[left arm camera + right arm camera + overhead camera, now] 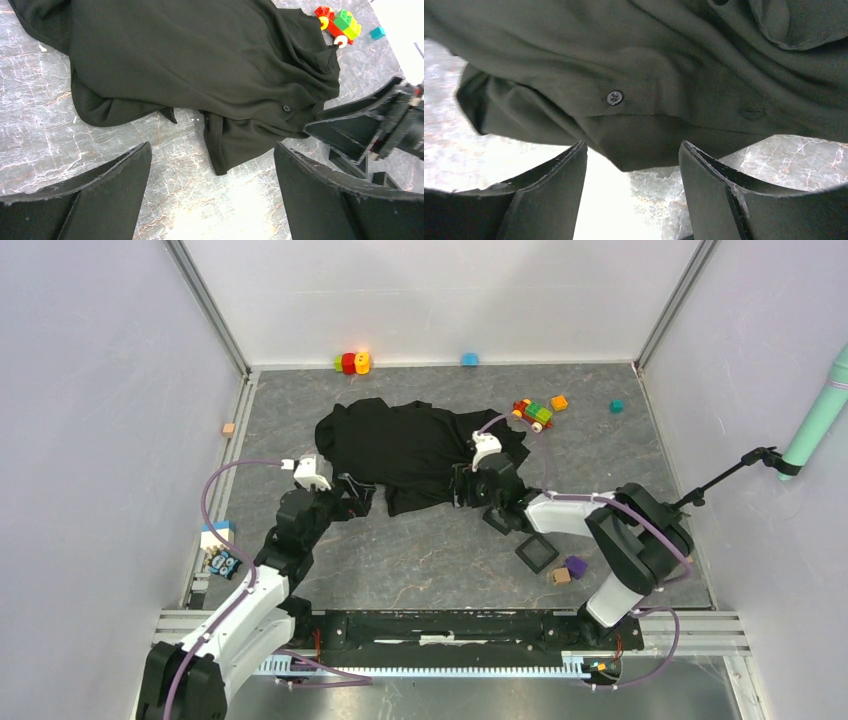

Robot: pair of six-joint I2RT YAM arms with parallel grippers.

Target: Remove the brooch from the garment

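Note:
My open left gripper will next go down and outward onto the near hem by the small pointed tip (163, 109), because the garment's near edge is just outward of and below it.
The black garment (415, 445) lies crumpled in the middle of the table, also filling the left wrist view (190, 55) and the right wrist view (649, 60). The brooch is hidden; I only see a dark button (614, 97) near the hem. My right gripper (468, 488) is at the garment's near right edge, open, with the hem hanging just at its fingertips (633, 145). My left gripper (352, 502) is open by the near left edge, a cloth flap (222, 145) lying ahead of its fingers (212, 146). The right gripper's fingers (350, 127) show in the left wrist view.
Two black square frames (536, 552) (500, 520), a purple block (575, 566) and a tan block (560, 577) lie near the right arm. Toy bricks (533, 413) sit behind the garment, others (352, 363) by the back wall. A blue-white object (218, 548) is at the left edge.

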